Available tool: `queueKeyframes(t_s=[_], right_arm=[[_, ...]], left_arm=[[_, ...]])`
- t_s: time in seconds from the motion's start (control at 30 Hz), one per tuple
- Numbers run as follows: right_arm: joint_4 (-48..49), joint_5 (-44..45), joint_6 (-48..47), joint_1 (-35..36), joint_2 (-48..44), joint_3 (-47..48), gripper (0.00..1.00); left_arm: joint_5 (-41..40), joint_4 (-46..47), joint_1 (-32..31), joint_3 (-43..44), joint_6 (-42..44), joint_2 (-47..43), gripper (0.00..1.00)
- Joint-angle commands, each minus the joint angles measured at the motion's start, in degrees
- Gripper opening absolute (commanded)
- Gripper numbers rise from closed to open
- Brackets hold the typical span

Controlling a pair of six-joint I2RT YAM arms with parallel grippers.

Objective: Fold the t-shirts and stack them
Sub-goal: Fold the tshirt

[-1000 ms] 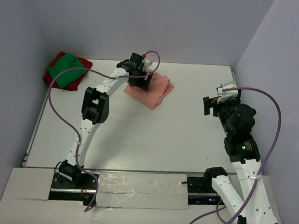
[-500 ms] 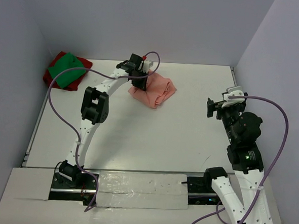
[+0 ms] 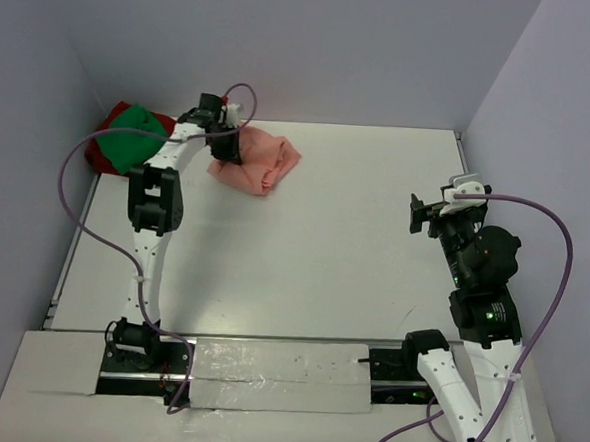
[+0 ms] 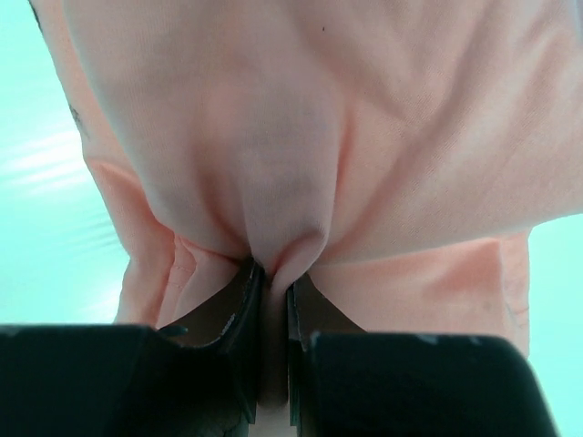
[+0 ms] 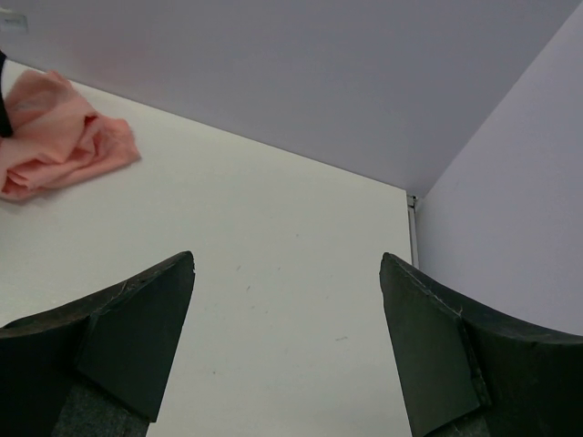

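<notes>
The pink shirt [image 5: 55,137] in my left gripper slides left in the top view next. It then gets released in the bare gap beside the green t-shirt.
The folded salmon-pink t-shirt [image 3: 258,163] lies bunched at the back of the table, left of centre. My left gripper [image 3: 225,145] is shut on its left edge. In the left wrist view a fold of pink cloth [image 4: 319,137] is pinched between the nearly closed jaws of the left gripper [image 4: 273,273]. Just to the left, the bright green t-shirt [image 3: 129,143] lies on the dark red one [image 3: 99,157] in the back left corner. My right gripper [image 3: 428,211] hovers at the right side, open and empty [image 5: 287,264], and its camera sees the pink shirt [image 5: 55,137] far off.
Grey walls close the table at the back, left and right. The right wall [image 5: 510,228] stands close to the right gripper. The left arm's cable [image 3: 75,208] loops over the left side of the white table [image 3: 303,252].
The left gripper has shut on the pink shirt and pulled it left towards the green and red pile. The right arm drew back slightly to the right.
</notes>
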Motion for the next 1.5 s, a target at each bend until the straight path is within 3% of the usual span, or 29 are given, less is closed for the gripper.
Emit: queueKeyframes(t_s=[0.0,0.33,0.7,1.07,1.1,1.13,1.23,1.27,1.3,1.47], right_arm=[[0.65,-1.20,0.60,-0.52,-0.35,0.87,0.89],[0.56,-2.26,0.86,-0.52,0.00,0.43,0.89],[0.73,-2.79,0.86,-0.52,-0.61,-0.27,0.89],[0.65,-3.14,0.51,-0.52,-0.97,-0.45,0.89],[0.65,-3.23,0.42,-0.61,-0.97,-0.36,0.89],[0.65,-3.23,0.42,-0.61,-1.05,-0.45,0.89],[0.47,-3.23,0.42,-0.52,-1.05,-0.36,0.89],[0.47,-3.23,0.42,-0.52,-1.05,-0.45,0.89],[0.47,-3.31,0.42,-0.52,-1.05,-0.45,0.89],[0.47,-3.40,0.42,-0.52,-1.05,-0.45,0.89]], left_arm=[[-5.41,0.88,4.66,1.09,0.25,-3.57,0.11],[-12.00,10.12,6.25,0.03,2.45,-7.70,0.13],[-16.23,7.14,4.05,7.94,9.56,-7.71,0.15],[-17.02,3.71,5.72,5.94,11.24,-8.14,0.18],[-17.02,4.05,5.72,2.88,11.15,-8.93,0.23],[-15.19,4.58,5.64,1.55,10.80,-9.37,0.41],[-12.63,4.06,5.29,-2.68,10.18,-10.16,0.72],[-11.67,3.62,5.02,-3.64,10.36,-10.08,0.76],[-11.14,3.27,4.76,-4.17,10.45,-9.99,0.98],[-9.46,8.17,3.09,-10.41,9.66,-13.49,0.99]])
